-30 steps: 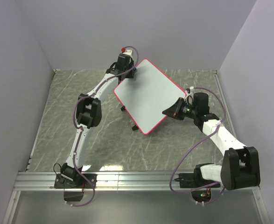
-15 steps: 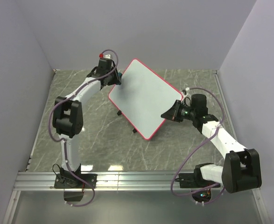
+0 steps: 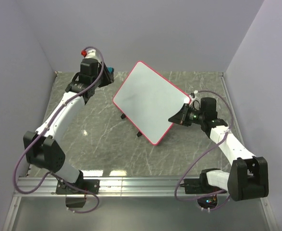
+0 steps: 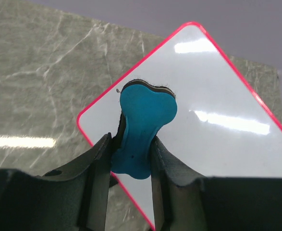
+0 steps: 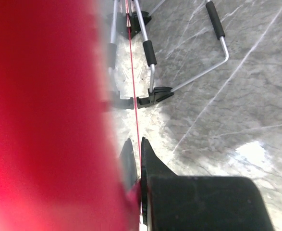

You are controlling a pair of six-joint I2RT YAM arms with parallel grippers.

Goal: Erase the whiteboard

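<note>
My left gripper draws back and down to the bare marble beside the board's black feet next. It releases the eraser (image 4: 143, 127) there, since the board's white side looks clean.
The whiteboard (image 3: 148, 102) is white with a red-pink rim and stands tilted on black feet in the middle of the table. Its face looks clean; a tiny dark mark sits near its left edge in the left wrist view (image 4: 217, 96). My left gripper (image 3: 106, 73) is shut on a blue eraser (image 4: 143, 127) and holds it up, left of and apart from the board. My right gripper (image 3: 173, 119) is shut on the board's right rim (image 5: 135, 120), seen edge-on in the right wrist view.
The board's wire stand with black sleeves (image 5: 186, 60) rests on the grey marble table (image 3: 97, 139). Lilac walls close the back and both sides. A metal rail (image 3: 141, 185) runs along the near edge.
My left arm has swung left and away from the board's upper left edge, carrying the eraser. The board has tilted slightly while my right gripper keeps its hold.
</note>
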